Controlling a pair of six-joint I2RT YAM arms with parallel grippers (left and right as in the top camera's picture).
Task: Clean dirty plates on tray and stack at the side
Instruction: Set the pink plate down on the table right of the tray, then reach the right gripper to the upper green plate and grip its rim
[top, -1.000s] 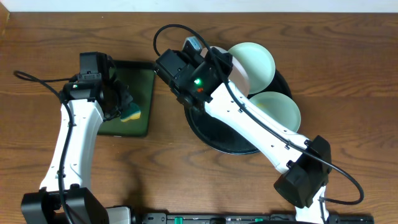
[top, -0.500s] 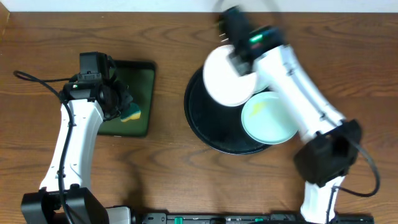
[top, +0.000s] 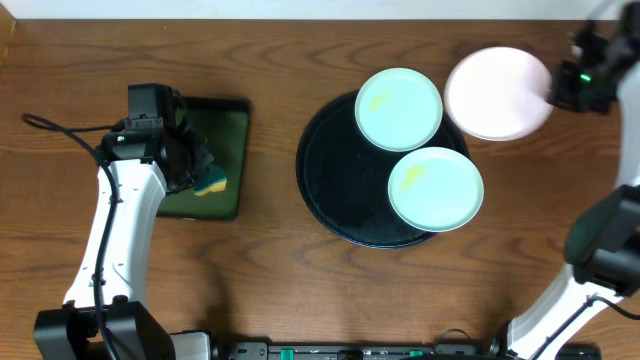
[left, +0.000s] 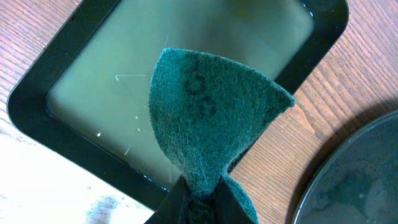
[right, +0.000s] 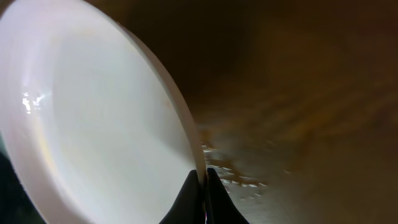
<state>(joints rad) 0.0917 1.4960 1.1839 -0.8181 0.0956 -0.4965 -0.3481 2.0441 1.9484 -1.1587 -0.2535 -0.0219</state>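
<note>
Next, my right gripper comes down and slightly back to release the still-hanging white plate on bare wood beside the round tray, since that wood's below.
Two pale mint plates with yellowish smears lie in the round black tray (top: 335, 205), one at the back (top: 399, 108) and one at the front right (top: 435, 188). A third plate (top: 497, 93), white and clean-looking, hangs to the right of the tray above the wood. My right gripper (top: 553, 92) is shut on its rim; in the right wrist view the fingers (right: 202, 186) pinch the edge of this plate (right: 93, 124). My left gripper (top: 203, 175) is shut on a green sponge (left: 211, 118) above the rectangular tray.
The small rectangular black tray with a green inside (top: 222, 130) sits left of the round tray. The left wrist view shows its dark rim (left: 37, 106) and the round tray's edge (left: 360, 174). Bare wood lies at the far right and along the front.
My right arm has swung the white plate from over the round tray out to the right, past its rim, uncovering the two mint plates. The left arm has not moved.
</note>
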